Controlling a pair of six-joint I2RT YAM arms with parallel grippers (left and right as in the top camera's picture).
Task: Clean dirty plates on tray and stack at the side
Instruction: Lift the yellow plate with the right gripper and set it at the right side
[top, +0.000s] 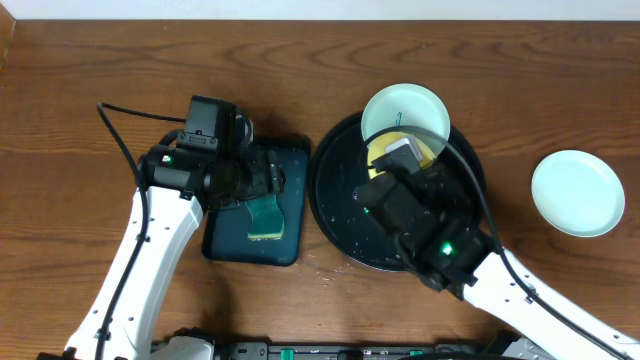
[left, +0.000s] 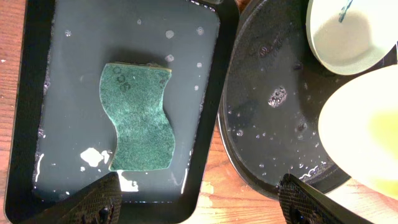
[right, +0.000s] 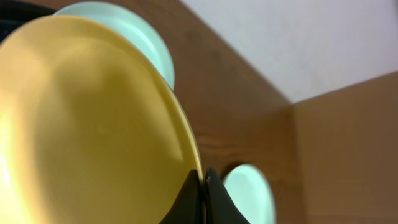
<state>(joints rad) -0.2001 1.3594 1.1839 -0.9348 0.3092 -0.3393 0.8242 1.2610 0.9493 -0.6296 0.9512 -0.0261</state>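
My right gripper should next swing to the right in the overhead view. Then it should lower the yellow plate onto a mint-white plate (right: 250, 195) on the wood.
My right gripper (right: 203, 186) is shut on the rim of the pale yellow plate (right: 87, 124) and holds it tilted over the black round tray (top: 335, 200). The yellow plate (top: 425, 152) shows partly under the right wrist. A mint-white plate (top: 404, 110) leans on the tray's far rim; in the left wrist view (left: 351, 34) it carries a small teal smear. Another mint-white plate (top: 577, 192) lies on the bare wood at the right. My left gripper (left: 199, 199) is open and empty, over the teal tray.
A dark teal rectangular tray (top: 290, 160) holds shallow water and a green sponge (left: 137, 118), left of the black tray. Water drops lie on the black tray and on the wood between the trays. A black cable runs from the left arm.
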